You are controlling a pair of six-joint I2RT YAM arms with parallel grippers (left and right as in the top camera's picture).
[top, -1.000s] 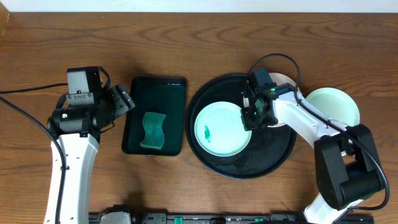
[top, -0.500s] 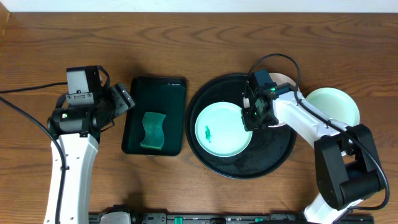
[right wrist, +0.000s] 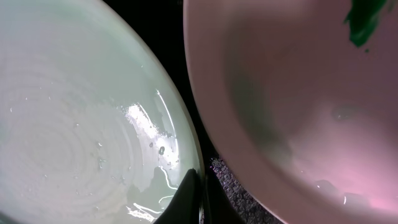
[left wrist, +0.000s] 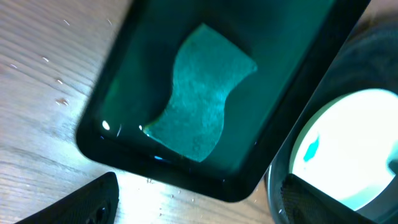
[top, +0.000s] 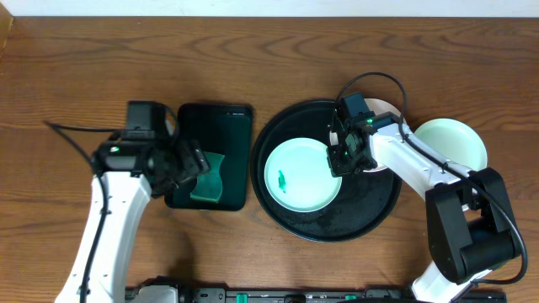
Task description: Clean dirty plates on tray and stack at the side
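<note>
My left gripper lowers its open fingers into the tray around the sponge's narrow middle [top: 211, 177] [left wrist: 198, 100] next. The green sponge lies below it and the held plate is smeared.
A pale mint-green plate [top: 299, 172] with a small green smear lies on the left of the round black tray [top: 337, 223]. My right gripper [top: 344, 158] is shut on this plate's right rim, and the right wrist view shows the fingers [right wrist: 196, 193] pinching the rim of the plate [right wrist: 81, 112]. A pink plate [top: 386, 108] lies at the tray's back right, partly under the right arm; it carries a green smear [right wrist: 364, 18]. A second mint-green plate [top: 455, 141] sits on the table right of the tray. My left gripper [top: 195, 162] is open and empty over the sponge.
A rectangular dark green tray [top: 215, 122] stands left of the black tray and holds a green sponge [top: 210, 181]. The left wrist view shows the sponge [left wrist: 199, 93] in it, with the open fingers [left wrist: 199, 205] near that tray's front edge.
My left arm has swung right from beside the green tray to over it, above the sponge. The right arm and the plates have not moved.
</note>
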